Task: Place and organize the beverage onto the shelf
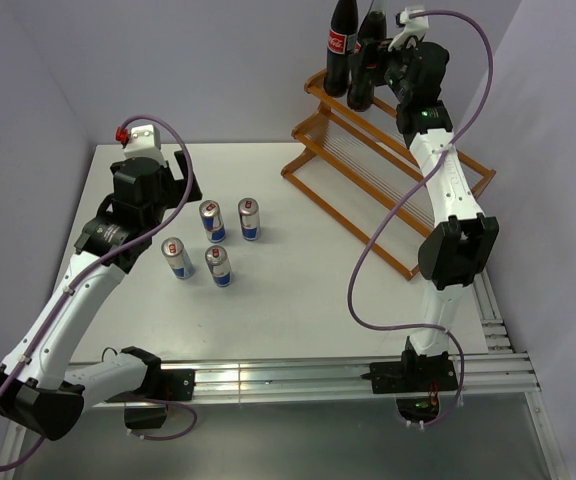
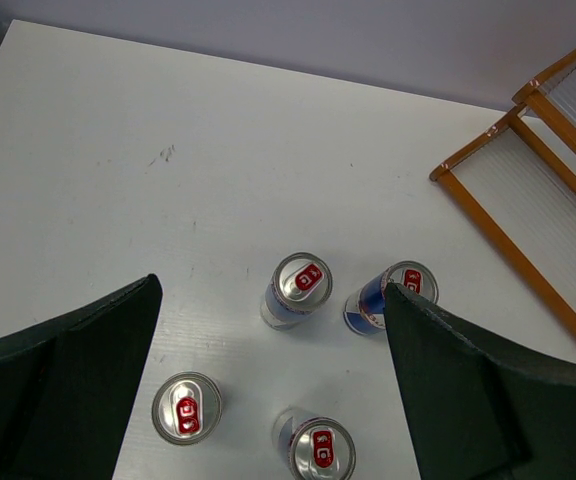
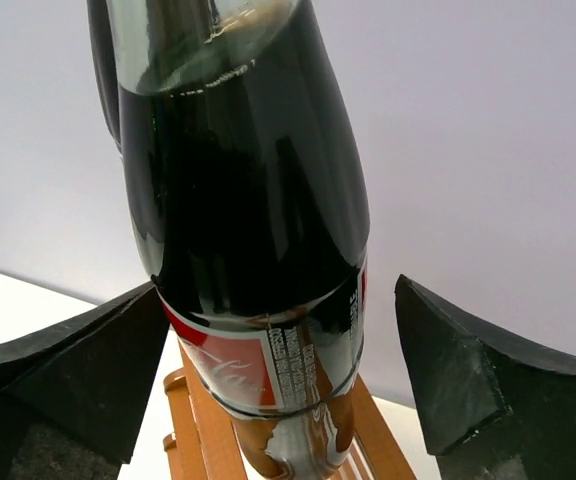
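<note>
The can nearest my left gripper has gaps beside it with room for both fingers, so my left gripper will next move down and to the right in the top view onto that can.
Two dark cola bottles stand on the far left end of the orange-brown shelf (image 1: 398,190). One bottle (image 1: 341,45) stands free. My right gripper (image 1: 380,62) is open around the other bottle (image 1: 363,92). In the right wrist view that bottle (image 3: 258,180) sits between the fingers of my right gripper (image 3: 278,290): the left finger is at its side, with a gap on the right. Four silver-blue cans stand upright on the table (image 1: 212,221) (image 1: 249,218) (image 1: 176,257) (image 1: 219,266). My left gripper (image 1: 158,185) hovers open and empty above them (image 2: 270,288).
The shelf runs diagonally from the back centre towards the right edge; its near end shows in the left wrist view (image 2: 528,190). Walls close the left, back and right sides. The white table (image 1: 298,300) ends at a metal rail in front.
</note>
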